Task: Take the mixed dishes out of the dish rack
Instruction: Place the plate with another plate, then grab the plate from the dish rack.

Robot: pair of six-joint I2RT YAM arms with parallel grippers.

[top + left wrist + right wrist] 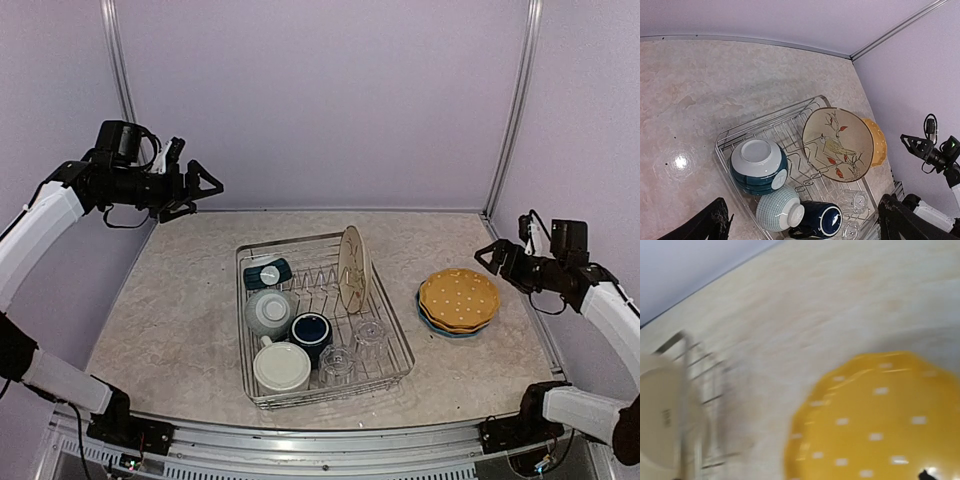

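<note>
I should move my right gripper to the left in the top view next, onto the cream floral plate's upper rim [353, 232], because the cream floral plate is standing upright in the rack [241, 330].
The silver wire dish rack [241, 330] holds an upright cream floral plate [352, 268], a small teal bowl [268, 272], a striped bowl [270, 310], a navy mug [312, 330], a cream mug [282, 367] and two clear tumblers [338, 365]. On the table right of the rack, the yellow dotted plate [459, 297] lies on a blue plate [437, 324]. My right gripper [490, 257] hovers open just right of that stack, holding nothing. My left gripper [203, 186] hangs open high over the table's far left. The right wrist view is blurred and shows the yellow plate [875, 420].
Purple walls enclose the table at the back and both sides. The rack's rim [740, 132] and the floral plate [837, 145] show below my left gripper [802, 200]. Bare tabletop lies left of the rack and behind it.
</note>
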